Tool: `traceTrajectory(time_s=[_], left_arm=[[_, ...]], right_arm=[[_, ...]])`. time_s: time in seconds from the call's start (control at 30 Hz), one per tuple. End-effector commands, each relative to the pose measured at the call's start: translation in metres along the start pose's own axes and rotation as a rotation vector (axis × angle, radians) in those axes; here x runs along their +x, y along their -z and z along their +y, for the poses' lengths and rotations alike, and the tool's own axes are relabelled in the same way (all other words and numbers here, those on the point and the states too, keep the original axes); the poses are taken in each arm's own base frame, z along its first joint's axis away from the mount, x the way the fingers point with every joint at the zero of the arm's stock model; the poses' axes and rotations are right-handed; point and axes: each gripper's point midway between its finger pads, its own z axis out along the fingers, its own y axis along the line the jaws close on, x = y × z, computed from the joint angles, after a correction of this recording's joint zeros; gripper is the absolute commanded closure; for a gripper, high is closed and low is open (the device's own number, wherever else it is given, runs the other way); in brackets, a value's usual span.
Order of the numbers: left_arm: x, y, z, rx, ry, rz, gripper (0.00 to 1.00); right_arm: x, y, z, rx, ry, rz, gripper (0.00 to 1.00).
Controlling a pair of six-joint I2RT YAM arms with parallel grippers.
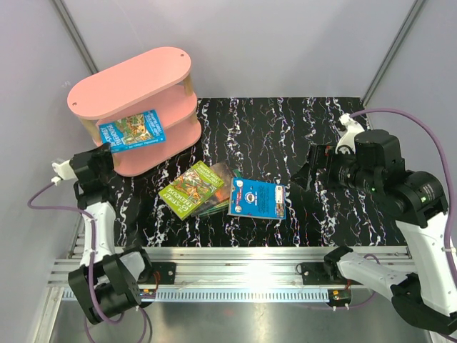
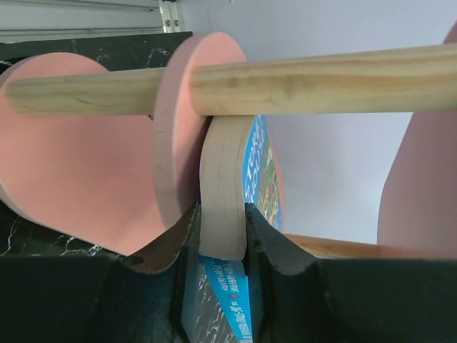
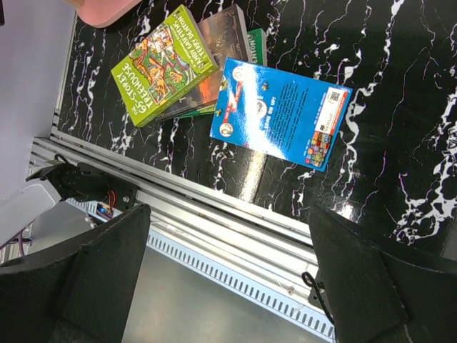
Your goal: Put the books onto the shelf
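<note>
To get the blue book's clamped end onto the pink middle board, my left gripper should lower and turn the book first, since a gap still shows beneath.
The pink shelf (image 1: 136,89) stands at the back left. My left gripper (image 1: 106,150) is shut on a blue book (image 1: 133,131), whose far end reaches into the shelf's middle tier. In the left wrist view the book's pale page edge (image 2: 223,189) is clamped between the jaws, beside a pink board (image 2: 78,179) and under a wooden post (image 2: 300,82). On the table lie a green book (image 1: 191,189) stacked over a dark book (image 1: 223,179), and another blue book (image 1: 257,198). My right gripper (image 1: 314,170) hangs open and empty to the right of them.
An aluminium rail (image 1: 235,261) runs along the table's near edge, also seen in the right wrist view as the rail (image 3: 214,207). Grey walls close in the left and right sides. A purple cable (image 1: 428,136) loops over the right arm.
</note>
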Motion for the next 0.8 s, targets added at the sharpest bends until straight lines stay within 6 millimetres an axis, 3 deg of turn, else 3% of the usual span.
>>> traceTrajectory(time_s=[0.0, 0.27, 0.47, 0.5, 0.67, 0.7, 0.77], left_arm=[[-0.034, 0.01, 0.044, -0.168, 0.041, -0.197, 1.0], [-0.033, 0.013, 0.081, -0.261, 0.148, -0.249, 1.0], [-0.026, -0.001, 0.074, -0.284, 0.198, -0.265, 1.0], [-0.026, -0.003, 0.065, -0.267, 0.208, -0.267, 1.0], [-0.007, -0.01, 0.058, -0.317, 0.201, -0.279, 1.0], [0.001, -0.012, 0.048, -0.305, 0.206, -0.268, 1.0], [0.004, -0.012, 0.053, -0.346, 0.189, -0.293, 1.0]], right_arm=[[-0.007, -0.003, 0.0, 0.007, -0.003, -0.034, 0.0], [-0.002, -0.008, -0.002, 0.016, -0.008, -0.009, 0.0], [0.002, -0.019, 0.0, 0.005, -0.009, 0.034, 0.0], [0.002, -0.02, 0.0, 0.005, -0.01, 0.039, 0.0], [0.004, -0.024, -0.001, 0.008, -0.008, 0.054, 0.0], [0.003, -0.024, 0.0, 0.008, -0.005, 0.056, 0.0], [0.004, -0.026, -0.002, 0.016, 0.004, 0.064, 0.0]])
